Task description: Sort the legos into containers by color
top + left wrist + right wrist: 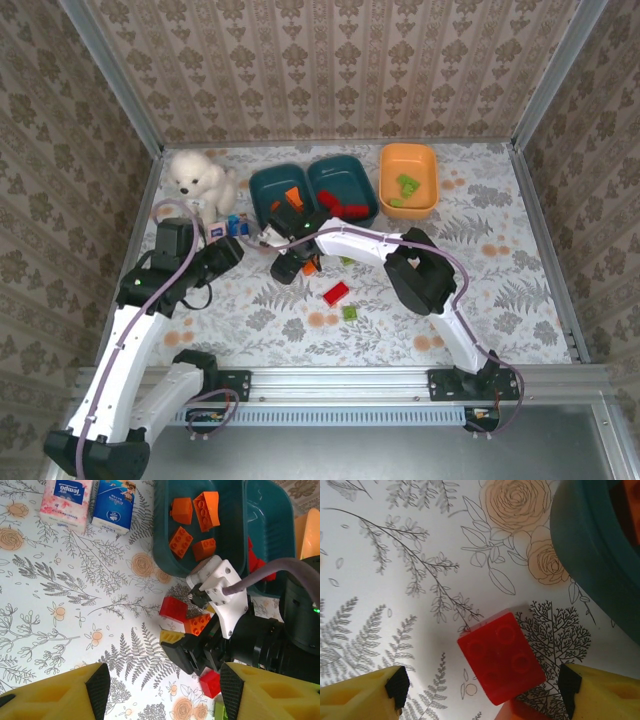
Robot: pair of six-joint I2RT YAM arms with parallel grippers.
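Note:
The red lego [501,658] lies flat below my right gripper's open fingers, already within their span. My right gripper should lower them around it and close.
My right gripper [484,685] stands open low over the table, its fingers either side of a red lego [502,657] that lies flat. An orange lego [520,714] touches that brick's near edge. From above, the right gripper [297,265] is just in front of the left teal container [262,182], which holds orange legos [195,525]. The middle teal container [362,168] holds red legos, and the orange container [430,160] holds green ones. My left gripper [162,687] hovers open and empty to the left, over bare tablecloth. Another red lego [336,293] and a green one [350,312] lie loose.
A white plush dog [198,178] sits at the back left. Two small tissue packs [67,500] lie beside the left teal tray. A further green brick [210,682] lies under my right arm.

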